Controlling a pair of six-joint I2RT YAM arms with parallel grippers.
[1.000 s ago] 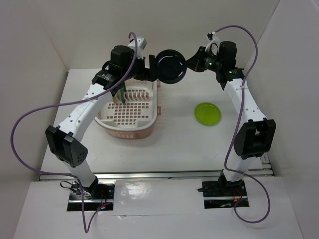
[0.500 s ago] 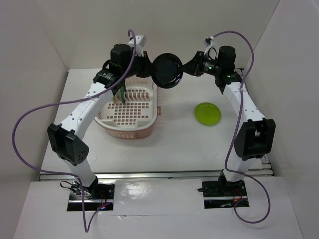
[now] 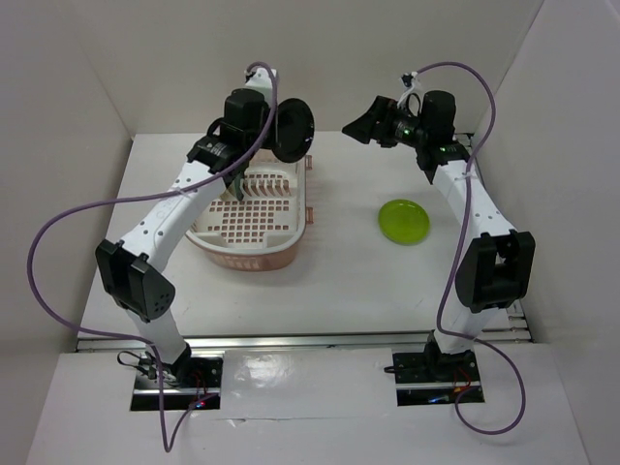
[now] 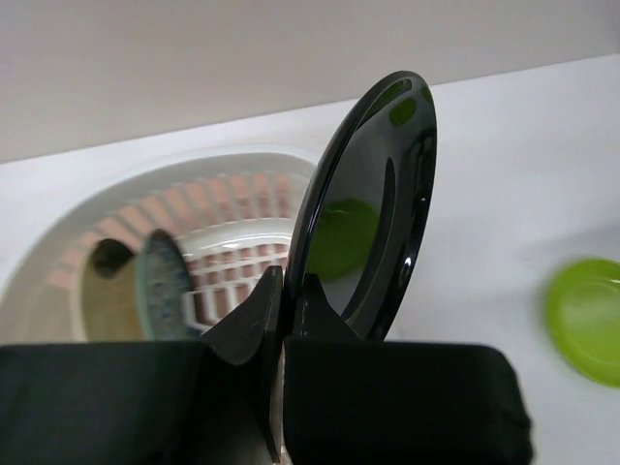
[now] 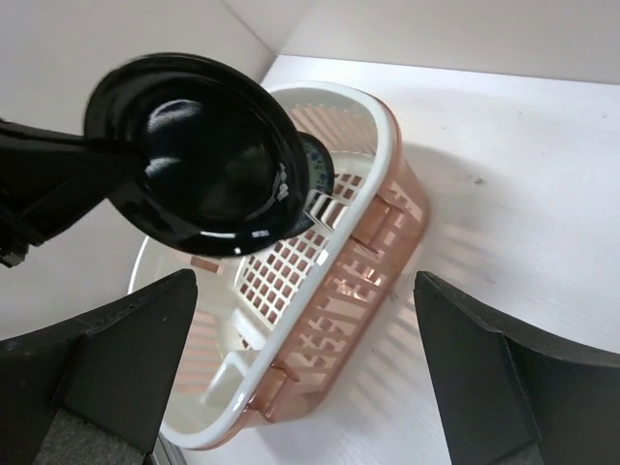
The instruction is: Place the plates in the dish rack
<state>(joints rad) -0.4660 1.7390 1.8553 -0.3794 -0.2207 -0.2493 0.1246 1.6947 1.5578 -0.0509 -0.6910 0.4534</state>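
I should lower the edge-on black plate into the dish rack (image 3: 295, 237) with my left gripper next. The slots beside the blue-green plate are empty, so I should let go of it standing in them.
The glossy black plate (image 3: 294, 129) hangs edge-on above the far end of the dish rack (image 3: 295, 237), with my left gripper (image 3: 275, 136) shut on its rim. In the left wrist view the jaws (image 4: 284, 291) pinch the black plate (image 4: 373, 213) at its lower edge. Inside the rack (image 4: 223, 167) stand a blue-green plate (image 4: 161, 286) and a cream plate (image 4: 108, 295). My right gripper (image 3: 356, 124) is open and empty, apart from the plate on its left. In its own view the fingers (image 5: 126, 358) spread wide over the table beside the rack (image 5: 373, 165). The lime green plate (image 3: 403, 221) lies flat on the table.
White walls close in the table at the back and on both sides. Purple cables loop off both arms. The lime plate (image 4: 586, 315) lies to the right of the rack, near the right arm's forearm.
The right gripper let go of the black plate and opened wide. The left gripper shut on the plate's rim and swung it left over the rack.
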